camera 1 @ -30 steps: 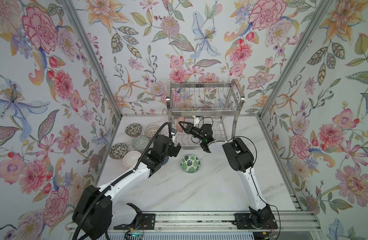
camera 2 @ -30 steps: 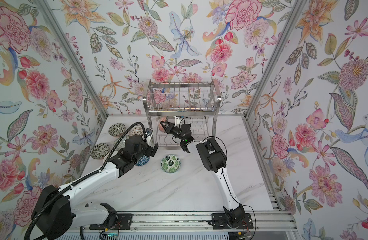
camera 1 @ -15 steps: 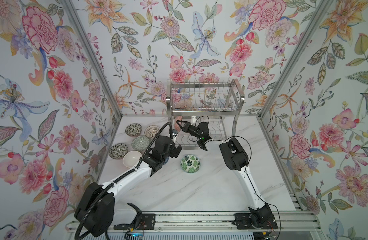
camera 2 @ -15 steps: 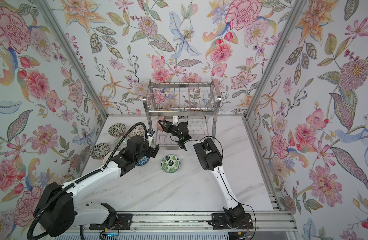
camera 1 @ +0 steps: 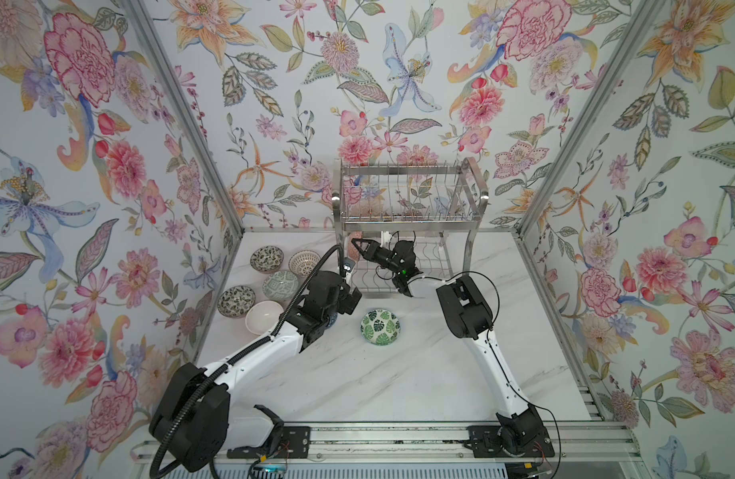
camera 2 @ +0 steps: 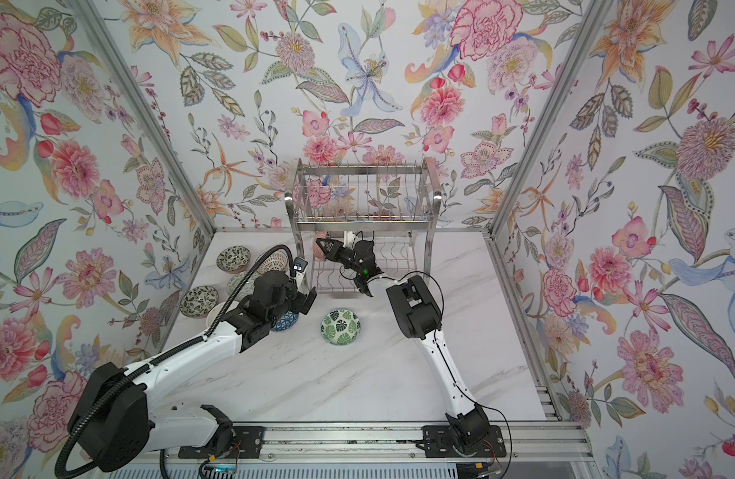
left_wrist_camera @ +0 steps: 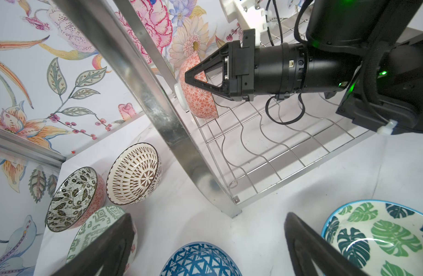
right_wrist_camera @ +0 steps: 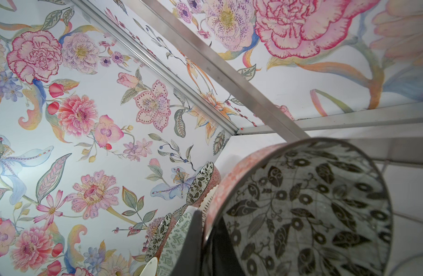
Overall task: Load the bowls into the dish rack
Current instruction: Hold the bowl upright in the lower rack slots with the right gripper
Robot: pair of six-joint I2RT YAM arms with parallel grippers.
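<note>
The bowl isn't all the way down on the wires of the lower shelf yet, so the robot's right gripper should next lower it slightly under the dish rack's upper shelf and only then open to let go of the bowl's rim [camera 1: 354, 246] [right_wrist_camera: 213, 221].
The dish rack [camera 1: 407, 215] stands at the back wall. My right gripper [camera 1: 354, 242] reaches under its upper tier and is shut on the rim of a bowl [left_wrist_camera: 201, 100] that is orange-pink outside and black-and-white floral inside [right_wrist_camera: 301, 210]. This bowl stands on edge at the left end of the lower tier's wavy wires [left_wrist_camera: 265, 148]. My left gripper [left_wrist_camera: 206, 239] is open and hovers over the blue-triangle bowl [left_wrist_camera: 198, 260]. The green-leaf bowl [camera 1: 380, 327] sits on the table in front of the rack.
Several more bowls cluster at the table's left: two black floral ones [camera 1: 267, 259] [camera 1: 236, 301], a brown lattice one [camera 1: 304, 263], a pale green one [camera 1: 280, 284] and a cream one [camera 1: 264, 317]. The rack's left leg [left_wrist_camera: 181, 148] stands between them and the lower tier.
My right arm has shifted a little to the left, carrying the held bowl deeper toward the lower tier's left end. My left arm has barely moved.
</note>
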